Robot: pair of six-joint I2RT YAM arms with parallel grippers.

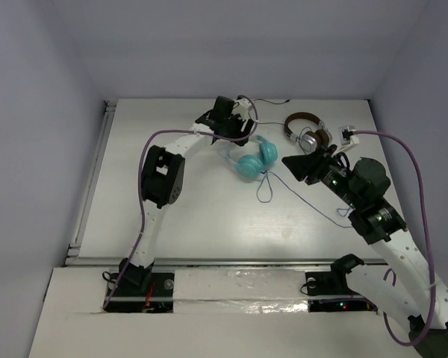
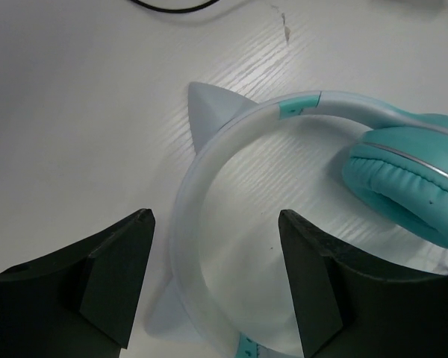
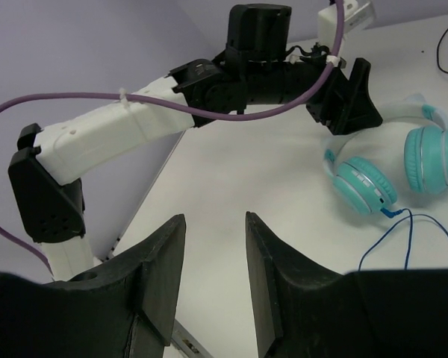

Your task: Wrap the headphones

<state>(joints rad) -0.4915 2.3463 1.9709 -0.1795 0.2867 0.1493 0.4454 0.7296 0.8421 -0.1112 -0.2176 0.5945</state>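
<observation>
The white headband runs below my left gripper, between its open fingers. My left gripper will next lower them around the part of the headband between the ear-like points and close.
The teal headphones point(image 1: 254, 158) lie flat at the back middle of the table, white headband towards the left arm. My left gripper point(image 1: 237, 134) is open just above the headband point(image 2: 201, 171). Its jaws stand either side of the band without touching it. A white ear-like point point(image 2: 205, 108) and one teal ear cup point(image 2: 403, 179) show beside it. The thin blue cable point(image 1: 265, 190) loops in front of the cups and trails right. My right gripper point(image 1: 293, 164) is open and empty, to the right of the headphones point(image 3: 366, 186) and held above the table. The cable point(image 3: 403, 239) lies off to its right.
Brown-and-silver headphones point(image 1: 308, 130) lie at the back right, close behind my right gripper. A dark cable point(image 1: 272, 102) lies along the far table edge and shows in the left wrist view point(image 2: 172, 6). The left arm point(image 3: 134, 127) reaches across the table's left half.
</observation>
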